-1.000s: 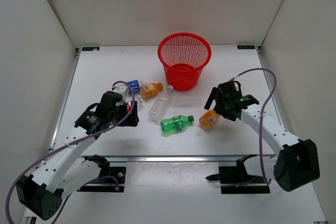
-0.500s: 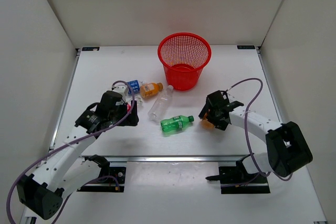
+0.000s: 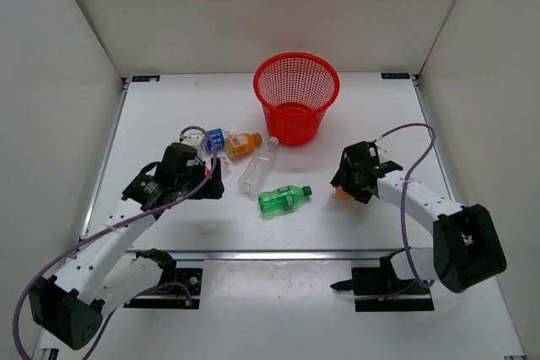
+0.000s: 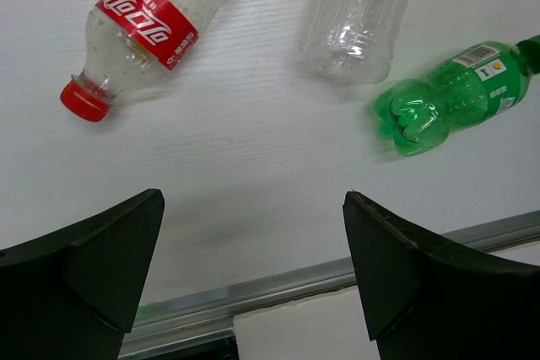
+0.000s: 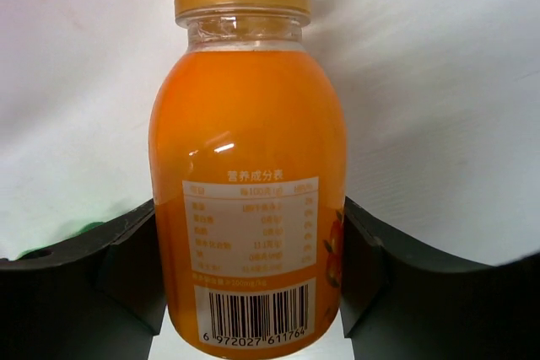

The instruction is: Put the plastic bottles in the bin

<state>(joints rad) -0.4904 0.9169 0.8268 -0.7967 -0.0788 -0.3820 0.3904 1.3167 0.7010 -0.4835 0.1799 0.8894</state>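
Note:
My right gripper lifts next, carries the orange bottle outward over the bin's opening [image 3: 297, 84] and releases it there, because the red mesh bin's sides stand high.
My right gripper [image 3: 348, 183] [image 5: 249, 212] is shut on an orange bottle [image 5: 249, 200] with a gold cap; both pads press its sides. From above only a sliver of that bottle [image 3: 341, 194] shows under the wrist. My left gripper [image 3: 205, 183] [image 4: 253, 198] is open over bare table. Ahead of it lie a red-capped clear bottle [image 4: 148, 18], a tall clear bottle [image 4: 359, 6] [image 3: 257, 166] and a green bottle [image 4: 451, 94] [image 3: 284, 199]. A second orange bottle [image 3: 242, 143] and a blue-labelled bottle [image 3: 214, 137] lie behind. The red mesh bin [image 3: 296, 94] stands upright at the back centre.
A metal rail [image 3: 287, 254] runs along the table's near edge, also in the left wrist view [image 4: 278, 288]. White walls close the table on three sides. A purple cable [image 3: 413, 137] loops above the right arm.
My right gripper came down over the orange bottle and closed on its sides. The left arm and the other bottles have stayed put.

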